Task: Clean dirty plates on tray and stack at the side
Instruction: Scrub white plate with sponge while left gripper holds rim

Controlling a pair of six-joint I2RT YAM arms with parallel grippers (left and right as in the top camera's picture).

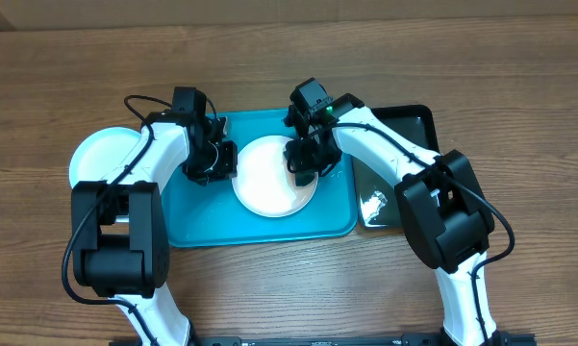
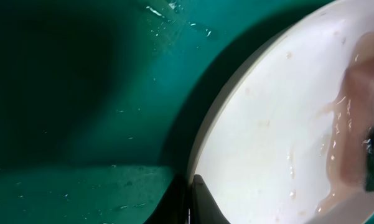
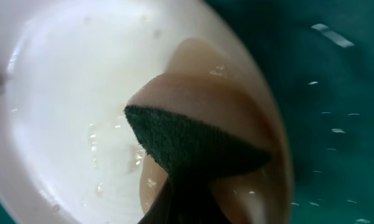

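My right gripper will wipe the plate next, lift, lower the sponge inside the black tray and then release it, because the tray is to the gripper's right in the overhead view.
A white plate (image 1: pixel 269 183) lies on the teal tray (image 1: pixel 192 216), wet, with pale reddish smears near its right side. My left gripper (image 1: pixel 212 165) is shut on the plate's left rim; the left wrist view shows its fingers (image 2: pixel 196 202) pinching the rim of the plate (image 2: pixel 274 143) above the tray floor (image 2: pixel 81 93). My right gripper (image 1: pixel 303 165) is shut on a tan sponge with a dark green scouring face (image 3: pixel 193 143). The sponge is pressed onto the plate (image 3: pixel 68 81) near its right edge. The lime-green-rimmed plate is out of view.
A pale, faintly blue plate (image 1: pixel 101 156) lies on the wooden table left of the tray, partly under the left arm. A glossy black tray (image 1: pixel 409 125) with wet glints sits against the teal tray's right side. Water droplets dot the teal tray (image 3: pixel 336 74).
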